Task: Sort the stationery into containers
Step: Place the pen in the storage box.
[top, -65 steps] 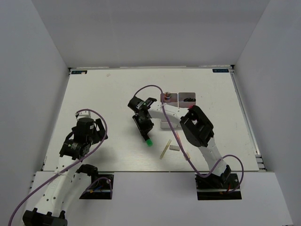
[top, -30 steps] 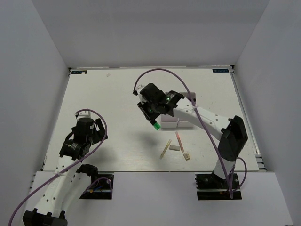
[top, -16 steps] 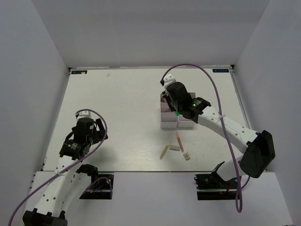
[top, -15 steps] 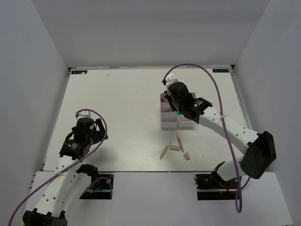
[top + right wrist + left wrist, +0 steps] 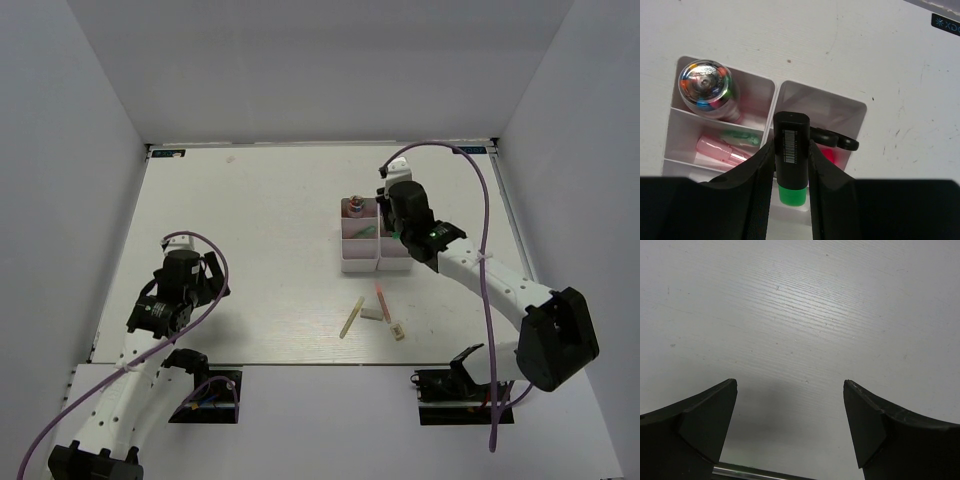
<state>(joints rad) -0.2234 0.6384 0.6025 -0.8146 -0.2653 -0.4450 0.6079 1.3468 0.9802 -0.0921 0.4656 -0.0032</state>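
The robot's right gripper will next go down slightly with a small turn, then bring the black-green marker over the bin (image 5: 818, 128) with the black pen.
My right gripper (image 5: 399, 212) hangs over the right side of the white bins (image 5: 359, 264), shut on a black-green marker (image 5: 791, 159) held with its green cap toward the front. In the right wrist view (image 5: 790, 146) the marker is above the wall (image 5: 775, 95) between two bins. The right bin holds black markers (image 5: 839, 141) and something pink-red. A left bin holds a pink marker (image 5: 720, 148) and a mint-green marker (image 5: 742, 137). A cream stick (image 5: 350, 317), pink stick (image 5: 382, 299), grey eraser (image 5: 371, 314) and tan eraser (image 5: 398, 331) lie on the table. My left gripper (image 5: 790, 390) is open and empty.
A small round jar (image 5: 705, 89) with coloured bits sits in the far left bin. The left arm (image 5: 183, 276) rests at the table's near left, far from the bins. White walls enclose the table on three sides.
My right arm lifted the black-green marker from the table left of the bins and carried it right, over the bins. The left arm has not moved.
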